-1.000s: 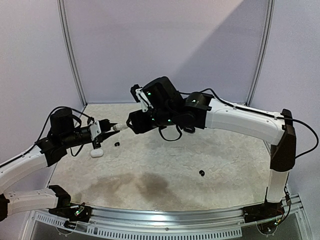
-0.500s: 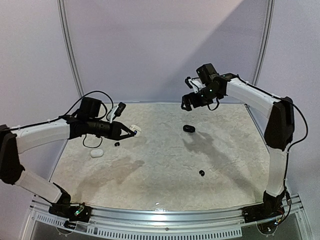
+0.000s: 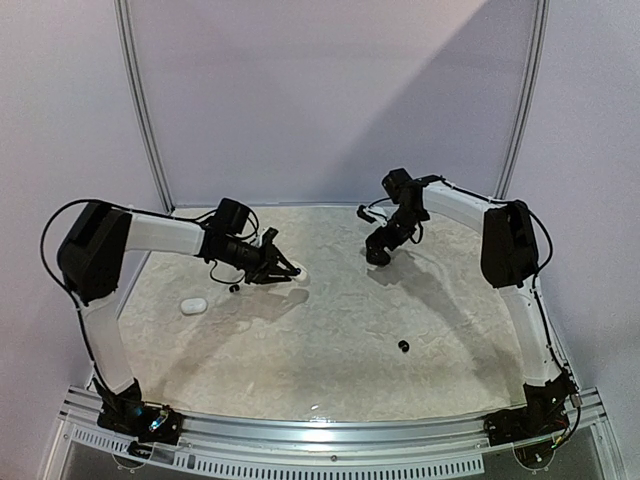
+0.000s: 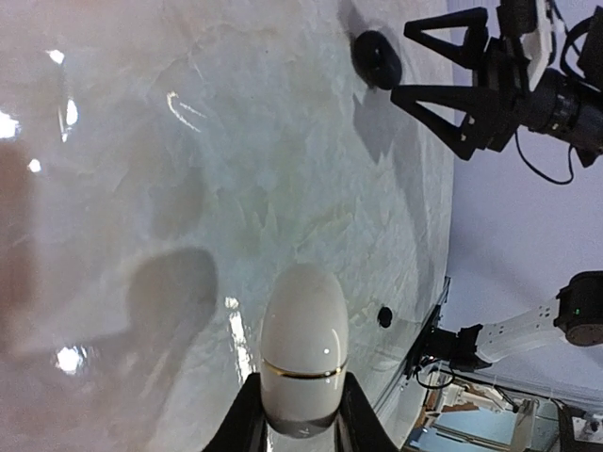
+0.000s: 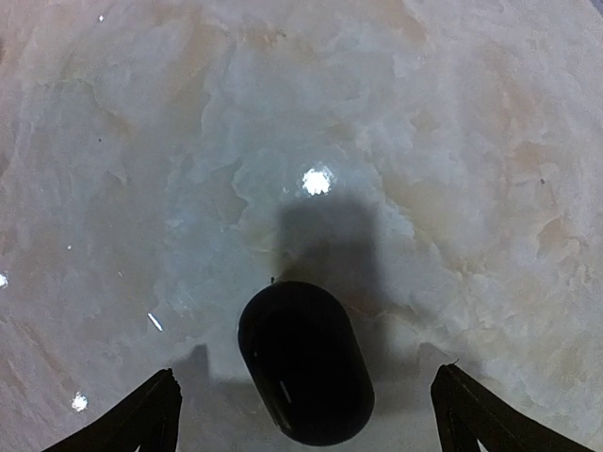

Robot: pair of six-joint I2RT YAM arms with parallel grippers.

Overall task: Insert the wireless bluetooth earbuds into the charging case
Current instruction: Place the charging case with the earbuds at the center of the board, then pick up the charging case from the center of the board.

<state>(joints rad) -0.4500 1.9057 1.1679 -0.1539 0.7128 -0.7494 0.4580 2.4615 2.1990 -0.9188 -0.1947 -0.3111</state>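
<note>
My left gripper comes down to the bare tabletop below it next and releases the white oval case (image 4: 303,330) there, because the case's shadow lies apart from it.
My left gripper (image 4: 301,414) is shut on a white oval case (image 4: 303,330) with a gold seam, held low over the table; in the top view the gripper (image 3: 286,270) is left of centre. My right gripper (image 5: 305,372) is open, its fingers wide on either side of a black oval case (image 5: 306,363) that lies on the table. In the top view the right gripper (image 3: 380,250) covers that case. A tiny black earbud (image 3: 403,346) lies front right, and it also shows in the left wrist view (image 4: 383,315). Another black earbud (image 3: 234,288) lies near the left arm.
A white pebble-shaped object (image 3: 192,305) lies at the left of the table (image 3: 320,380). A metal rail (image 3: 330,440) runs along the near edge. Grey walls close the back and sides.
My left gripper has carried the white case right and down toward the table. My right gripper has moved right and down over the black case.
</note>
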